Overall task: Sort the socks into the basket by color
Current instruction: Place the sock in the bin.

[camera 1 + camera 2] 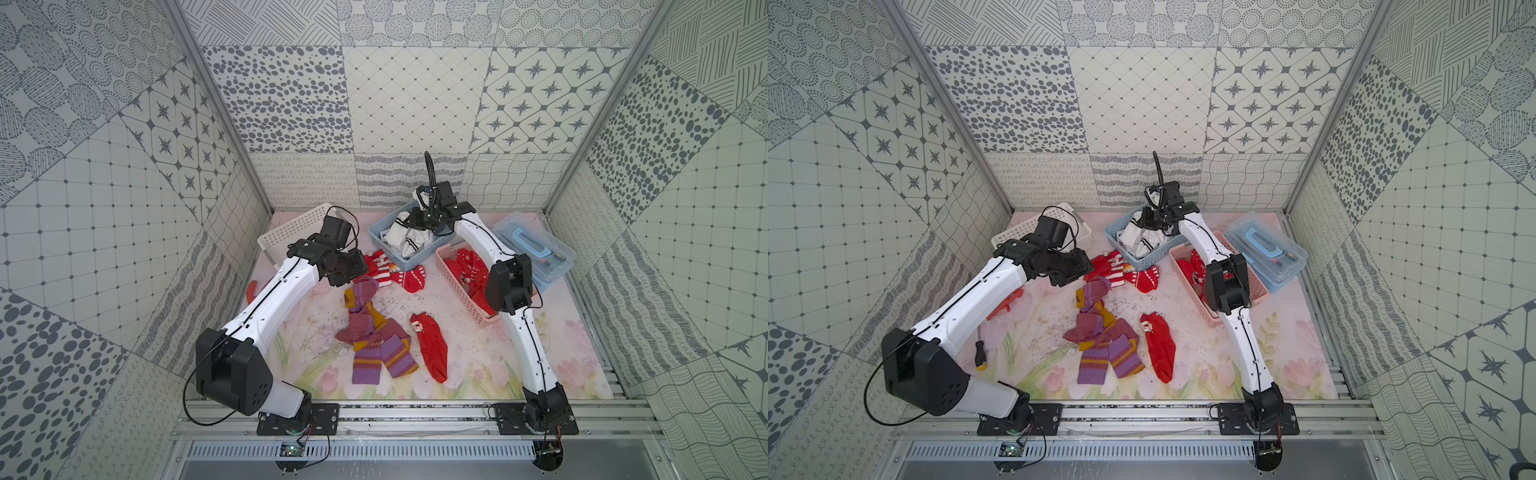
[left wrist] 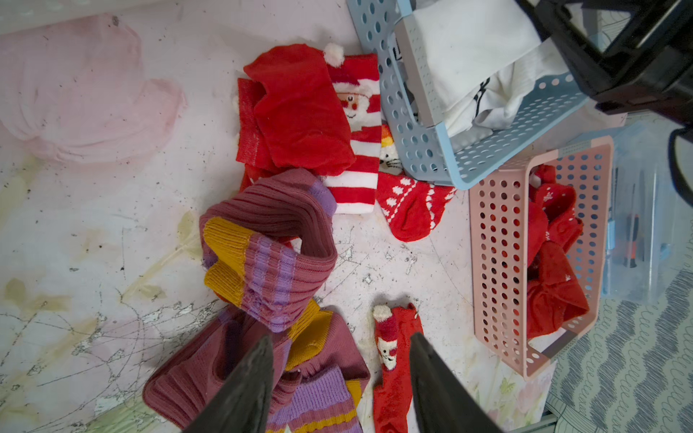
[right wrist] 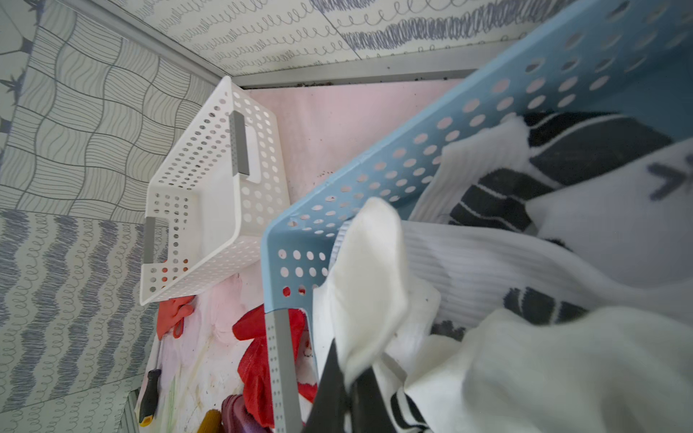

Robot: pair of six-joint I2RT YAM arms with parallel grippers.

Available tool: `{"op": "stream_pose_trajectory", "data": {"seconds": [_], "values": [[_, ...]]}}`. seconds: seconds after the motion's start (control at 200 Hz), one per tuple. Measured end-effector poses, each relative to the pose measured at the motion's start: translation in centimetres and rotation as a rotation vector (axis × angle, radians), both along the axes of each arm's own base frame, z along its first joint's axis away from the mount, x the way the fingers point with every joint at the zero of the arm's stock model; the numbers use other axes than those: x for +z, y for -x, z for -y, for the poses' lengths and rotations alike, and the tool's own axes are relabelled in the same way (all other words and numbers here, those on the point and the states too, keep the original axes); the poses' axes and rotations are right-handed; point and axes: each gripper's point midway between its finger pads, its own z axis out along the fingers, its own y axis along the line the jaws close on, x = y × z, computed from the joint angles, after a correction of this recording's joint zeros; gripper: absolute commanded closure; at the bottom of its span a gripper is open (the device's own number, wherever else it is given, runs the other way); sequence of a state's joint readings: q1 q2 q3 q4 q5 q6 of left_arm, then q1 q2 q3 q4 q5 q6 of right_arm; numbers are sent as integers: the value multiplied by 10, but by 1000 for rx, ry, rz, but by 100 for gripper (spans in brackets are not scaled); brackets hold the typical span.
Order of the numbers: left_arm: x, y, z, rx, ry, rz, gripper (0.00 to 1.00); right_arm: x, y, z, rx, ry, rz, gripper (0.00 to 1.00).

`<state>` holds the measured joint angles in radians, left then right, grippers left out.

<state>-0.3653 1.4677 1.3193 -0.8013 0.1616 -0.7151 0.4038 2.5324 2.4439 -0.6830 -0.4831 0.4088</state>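
Note:
Next, my right gripper lowers the white sock onto the white socks inside the blue basket [image 3: 427, 295] and releases it, since that basket already holds the matching color.
Purple-mauve and mustard socks [image 1: 374, 332] [image 2: 270, 258] lie heaped mid-mat, with a lone red sock [image 1: 432, 349] [image 2: 393, 367] beside them. More red socks [image 1: 395, 272] [image 2: 300, 120] lie against the blue basket [image 1: 376, 232]. My left gripper [image 2: 341, 375] [image 1: 345, 270] hangs open above the purple heap, holding nothing. Over the blue basket my right gripper [image 3: 350, 378] [image 1: 428, 218] is shut on a white sock [image 3: 369, 281]; other white socks with black patterns [image 3: 562, 168] fill that basket. The pink basket [image 1: 457, 282] [image 2: 498, 262] holds red socks. The white basket [image 1: 286, 232] [image 3: 210, 180] looks empty.
A clear plastic box [image 1: 536, 249] with a blue handle stands at the back right. An orange glove [image 1: 1005, 305] and a screwdriver [image 1: 980, 353] lie at the left under my left arm. Patterned walls close in three sides.

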Motion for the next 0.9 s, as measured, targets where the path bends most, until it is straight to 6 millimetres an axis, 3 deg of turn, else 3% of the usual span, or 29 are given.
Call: {"op": "stream_pose_trajectory", "data": {"seconds": [0.285, 0.36, 0.58, 0.67, 0.8, 0.9], "values": [[-8, -1, 10, -44, -13, -22, 41, -43, -4, 12, -54, 85, -54, 99], [-10, 0, 12, -54, -18, -29, 41, -47, -4, 14, -61, 97, -60, 86], [-13, 3, 16, -79, -27, -38, 40, -48, -4, 15, -69, 107, -58, 67], [-15, 4, 18, -90, -29, -42, 40, -44, -4, 16, -62, 115, -48, 48], [-16, 3, 25, -113, -33, -45, 39, -25, 1, 18, -56, 123, -32, 19], [-18, 2, 30, -131, -37, -46, 39, 3, 9, 18, -51, 133, 2, 5]]}}
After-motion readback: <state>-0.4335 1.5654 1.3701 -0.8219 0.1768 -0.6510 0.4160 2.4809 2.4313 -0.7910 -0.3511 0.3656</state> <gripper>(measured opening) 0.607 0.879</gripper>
